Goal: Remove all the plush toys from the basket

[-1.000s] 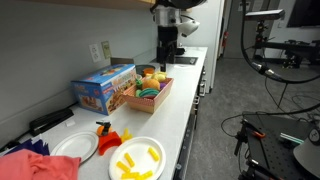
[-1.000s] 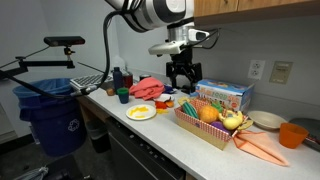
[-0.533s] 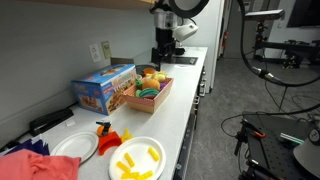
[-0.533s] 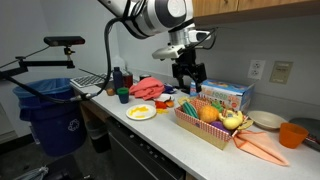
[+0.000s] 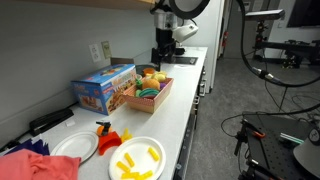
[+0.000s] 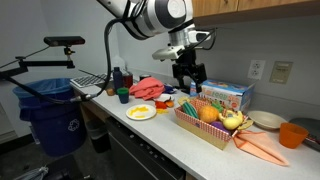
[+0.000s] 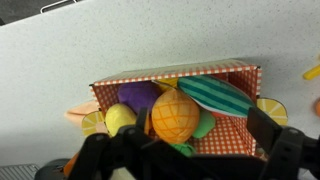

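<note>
My gripper moves down and outward into the basket (image 7: 170,72) next, then brings its open fingers around the uncovered orange toy.
A rectangular basket (image 7: 170,72) with red checked lining holds several plush toys: an orange pineapple-like toy (image 7: 175,115), a green striped watermelon slice (image 7: 215,95), a purple toy (image 7: 140,95) and a yellow one (image 7: 120,118). The basket shows in both exterior views (image 5: 155,101) (image 6: 198,128) on the white counter. My gripper (image 7: 180,150) hangs above the basket, open and empty, with one finger on each side of the orange toy. It also shows in both exterior views (image 5: 163,56) (image 6: 187,80).
A blue toy box (image 5: 103,88) (image 6: 225,97) stands beside the basket. Two white plates (image 5: 137,158) (image 5: 75,147), a red cloth (image 6: 150,87), a folded orange cloth, an orange bowl (image 6: 291,134) and a blue bin (image 6: 50,115) are nearby.
The gripper has shifted slightly toward the basket since a second ago. It has stayed still over the last half second.
</note>
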Available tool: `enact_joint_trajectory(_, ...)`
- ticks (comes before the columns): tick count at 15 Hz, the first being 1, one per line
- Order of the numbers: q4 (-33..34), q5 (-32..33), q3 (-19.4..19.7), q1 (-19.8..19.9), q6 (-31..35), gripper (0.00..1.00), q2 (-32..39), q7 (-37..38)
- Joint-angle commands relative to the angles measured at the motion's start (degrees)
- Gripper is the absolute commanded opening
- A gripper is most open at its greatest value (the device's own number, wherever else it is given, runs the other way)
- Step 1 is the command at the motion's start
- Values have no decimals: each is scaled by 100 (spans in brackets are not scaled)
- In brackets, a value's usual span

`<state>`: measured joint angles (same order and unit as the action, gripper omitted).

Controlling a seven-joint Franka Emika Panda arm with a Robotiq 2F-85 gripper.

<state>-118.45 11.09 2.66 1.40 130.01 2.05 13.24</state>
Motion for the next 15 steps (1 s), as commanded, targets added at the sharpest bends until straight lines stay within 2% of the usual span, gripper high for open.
enact_joint_trajectory(1, 62, 105, 5, 19, 184, 100, 103, 114)
enact_joint_trajectory(5, 433, 60, 57, 35, 1089, 100, 817, 52)
enact_joint_trajectory(8, 738, 60, 159, -2, 1429, 100, 1376, 81)
enact_joint_trajectory(15, 1465, 54, 508, -80, 1397, 100, 2358, 210)
